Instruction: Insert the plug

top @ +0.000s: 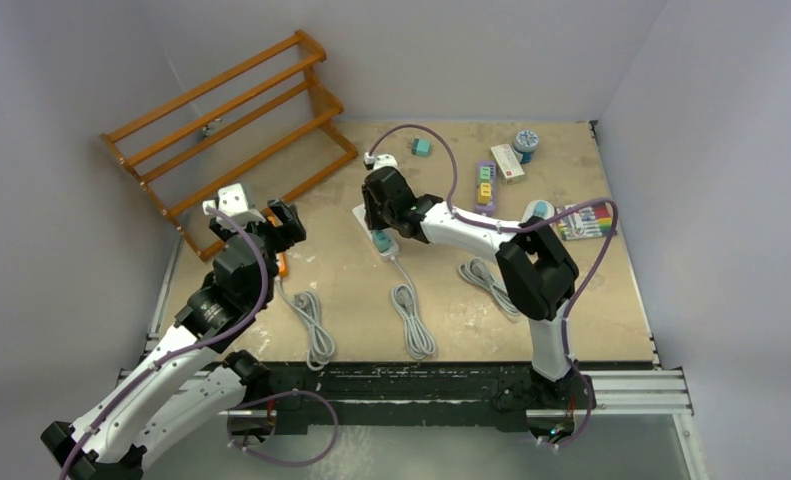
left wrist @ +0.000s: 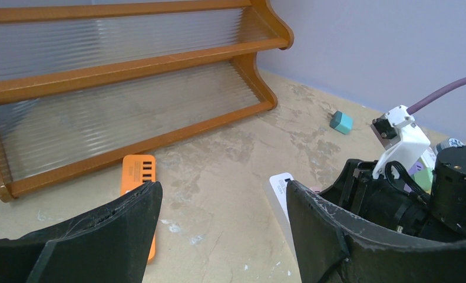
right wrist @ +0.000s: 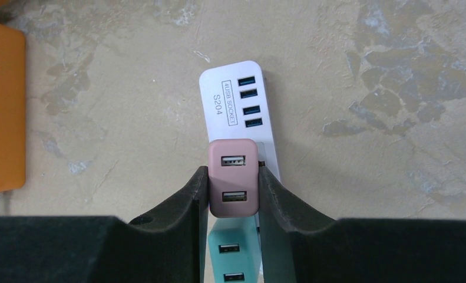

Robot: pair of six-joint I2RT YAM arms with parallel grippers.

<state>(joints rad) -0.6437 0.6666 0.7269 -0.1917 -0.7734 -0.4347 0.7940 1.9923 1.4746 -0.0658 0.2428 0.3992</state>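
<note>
The right gripper turns into line, lowers onto the power strip's socket (right wrist: 261, 152) beside the teal plug and releases next, since the white power strip (right wrist: 233, 103) runs slantwise beneath the pink plug.
My right gripper (right wrist: 233, 183) is shut on a pink plug (right wrist: 233, 178) with two USB ports, holding it over the white power strip (right wrist: 233, 103) marked "4USB SOCKET S204". A teal plug (right wrist: 233, 253) sits in the strip just in front of the pink one. In the top view the right gripper (top: 379, 212) is above the white strip (top: 383, 243) at mid-table. My left gripper (left wrist: 218, 236) is open and empty above bare table, between the orange power strip (left wrist: 139, 177) and the white strip (left wrist: 280, 194). In the top view it (top: 283, 225) hovers over the orange strip (top: 282, 265).
A wooden rack (top: 236, 130) stands at the back left. Coiled grey cables (top: 316, 330) (top: 413, 325) (top: 486, 278) lie toward the near edge. A loose teal plug (top: 422, 147), a purple strip (top: 484, 186), a box (top: 507, 163) and markers (top: 586, 222) lie at the back right.
</note>
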